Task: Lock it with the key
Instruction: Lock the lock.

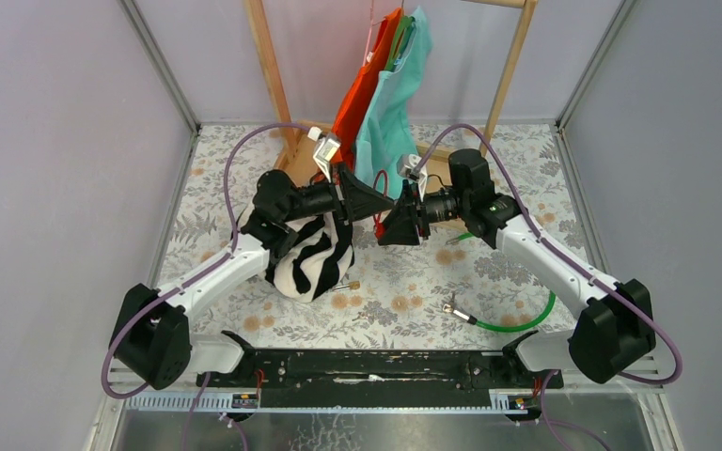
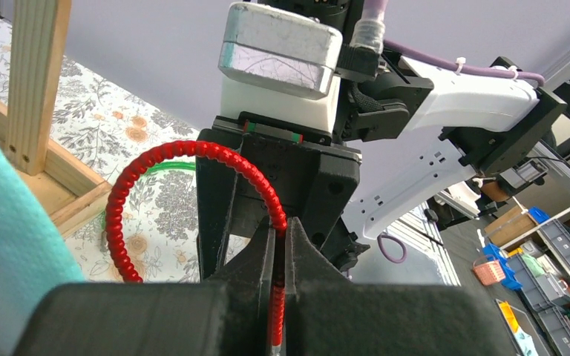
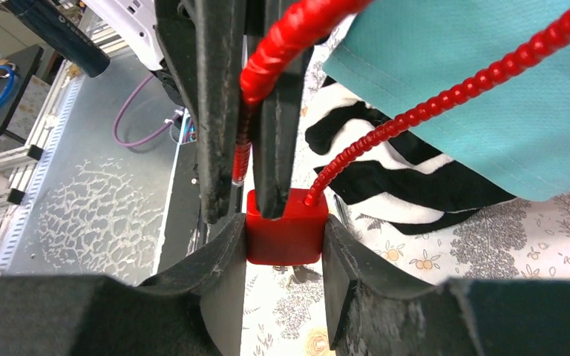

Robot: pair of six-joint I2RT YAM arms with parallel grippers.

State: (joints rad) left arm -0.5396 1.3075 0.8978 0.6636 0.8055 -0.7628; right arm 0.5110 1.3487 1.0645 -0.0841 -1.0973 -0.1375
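Note:
My left gripper lowers the cable's loose end into the lock body's top (image 1: 379,228) next and releases it, because that end still hangs outside the red lock body.
A red cable lock is held between both grippers above the middle of the table. My right gripper (image 3: 286,222) is shut on the red lock body (image 3: 286,239), gripping its two sides. My left gripper (image 2: 282,231) is shut on the free end of the red cable (image 2: 165,152), and its fingers (image 3: 219,111) hold that end just above the top of the body. The cable's other end enters the body's top. In the top view the two grippers meet tip to tip, left (image 1: 383,203) and right (image 1: 398,222). No key shows clearly in either gripper.
A wooden rack (image 1: 268,66) with orange and teal garments (image 1: 390,103) stands right behind the grippers. A zebra-striped cloth (image 1: 312,258) lies under the left arm, with a small metal piece (image 1: 345,285) beside it. A green cable lock (image 1: 517,325) lies at the front right.

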